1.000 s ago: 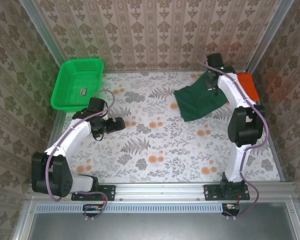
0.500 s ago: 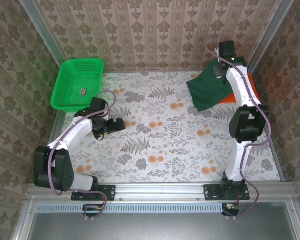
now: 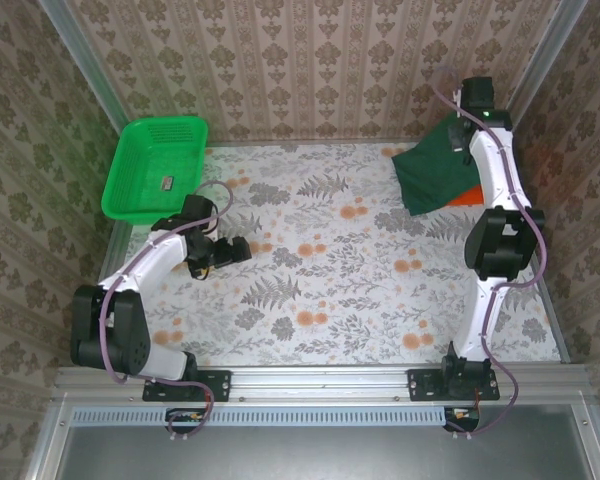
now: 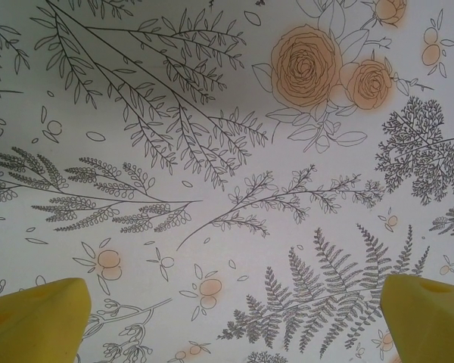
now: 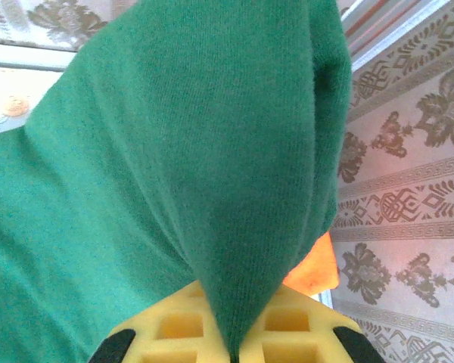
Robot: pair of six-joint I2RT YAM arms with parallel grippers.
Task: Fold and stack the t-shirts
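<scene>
My right gripper will move outward and down toward the table's far corner by the side and release there, because the orange t-shirt [image 3: 468, 195] [image 5: 315, 268] is still uncovered there.
The dark green t-shirt [image 3: 435, 175] hangs folded at the table's far right corner, pinched by my right gripper [image 3: 464, 140], which is shut on it. Up close, the green cloth [image 5: 197, 174] runs down between the yellow fingers [image 5: 174, 329]. The orange t-shirt [image 3: 468, 195] lies under the green one, a small patch showing past its edge, and glows orange [image 5: 314, 268] beside the fingers. My left gripper [image 3: 242, 248] hovers open over the left of the table, its yellow fingertips [image 4: 34, 318] wide apart with bare tablecloth between them.
A bright green mesh basket [image 3: 130, 185] with a small dark object inside stands at the far left. The floral tablecloth [image 3: 330, 270] stretches between the arms. Patterned walls close in behind and at both sides, close to the right gripper.
My right gripper has carried the green t-shirt right and toward the far corner, over the orange t-shirt, which is now mostly covered. The left arm has barely shifted.
</scene>
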